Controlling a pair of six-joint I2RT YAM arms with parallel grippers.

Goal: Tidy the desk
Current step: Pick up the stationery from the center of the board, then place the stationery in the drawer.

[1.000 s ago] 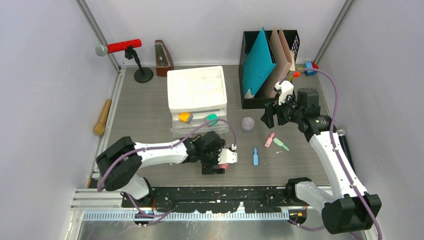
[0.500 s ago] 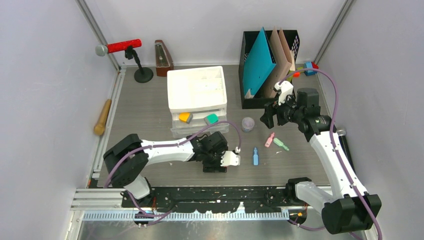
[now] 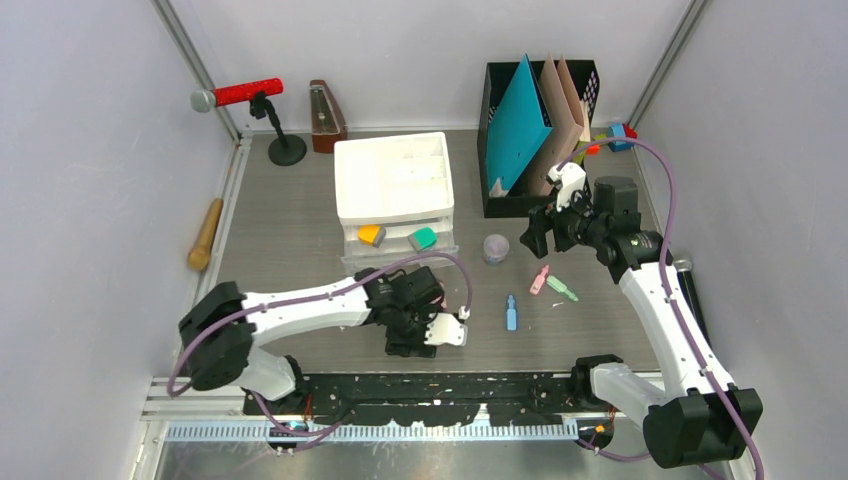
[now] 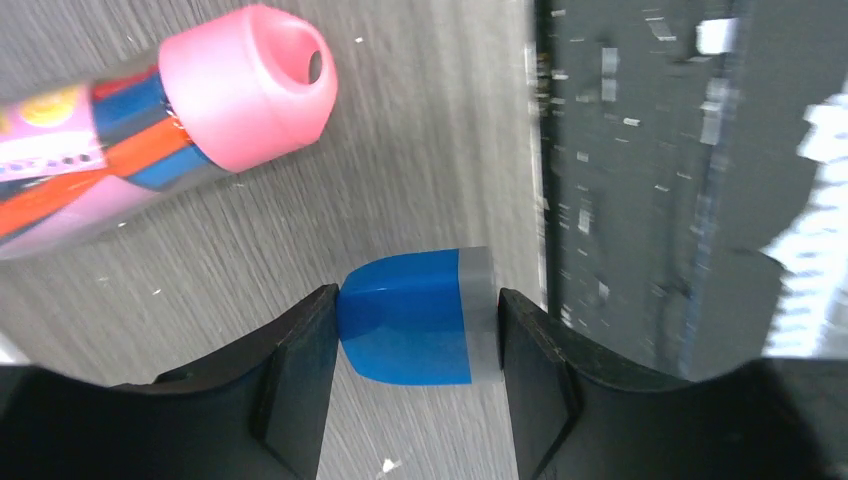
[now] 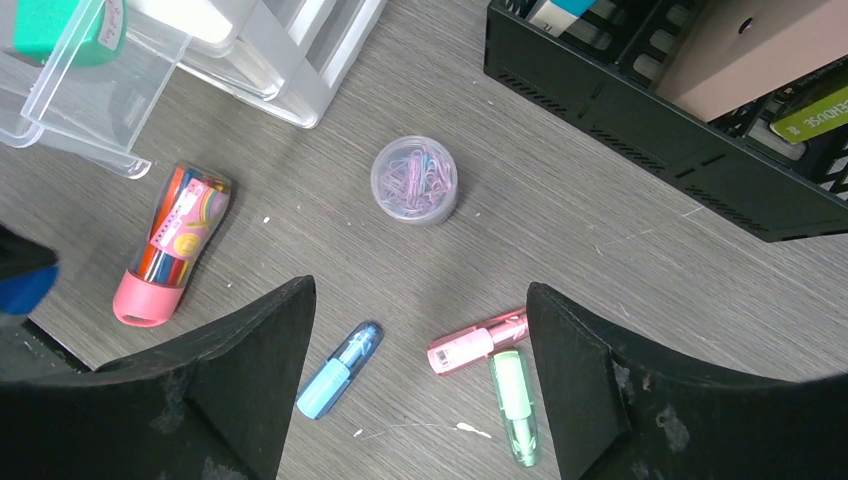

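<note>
The left gripper will next lift and move outward to release the blue block between the orange and green pieces, since the drawer with those pieces lies outward of the left gripper.
The desk is a grey wood-grain top. My left gripper is low near the front rail and shut on a small blue block with a grey band, both fingers pressed on its sides. A pink-capped tube of coloured pens lies just beside it and also shows in the right wrist view. My right gripper is open and empty, held high over a blue highlighter, a pink highlighter and a green highlighter.
A jar of paper clips stands beside a white drawer unit whose open drawers hold an orange piece and a green piece. A black file holder, microphone, metronome and wooden handle ring the desk.
My left gripper has shifted left and a little toward the front rail, and has just shut on the blue block. The right arm has not moved.
</note>
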